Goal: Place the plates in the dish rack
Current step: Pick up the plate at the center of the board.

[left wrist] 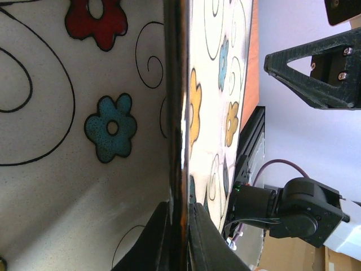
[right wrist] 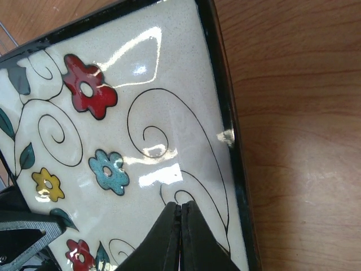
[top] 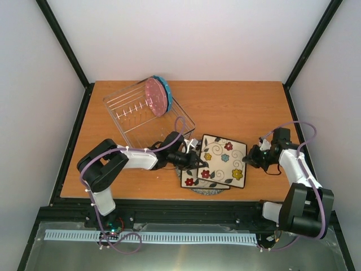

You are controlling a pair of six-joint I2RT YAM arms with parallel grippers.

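The plate in my left gripper should go up, outward and to the left in the top view next, to the right edge of the rack. My right gripper should take hold of it there before my left gripper lets go.
A square cream plate point(top: 225, 155) with coloured flowers and a dark rim lies on top of a stack near the table's front. My left gripper point(top: 198, 162) is shut on its left edge; in the left wrist view the dark rim point(left wrist: 176, 113) runs between the two fingers of that gripper point(left wrist: 179, 209). My right gripper point(top: 246, 160) is shut with nothing in it, its tips point(right wrist: 180, 206) over the same plate point(right wrist: 141, 113) near its right rim. A second square plate point(top: 190, 179) and a round grey plate point(top: 210, 191) lie underneath. A blue plate point(top: 159, 95) stands on edge in the wire dish rack point(top: 132, 116).
The rack sits at the back left of the wooden table point(top: 237, 107), close behind the left arm's wrist. Black frame rails run along the table's sides and front edge point(top: 169, 204). Bare wood point(right wrist: 299, 141) shows to the right of the plate.
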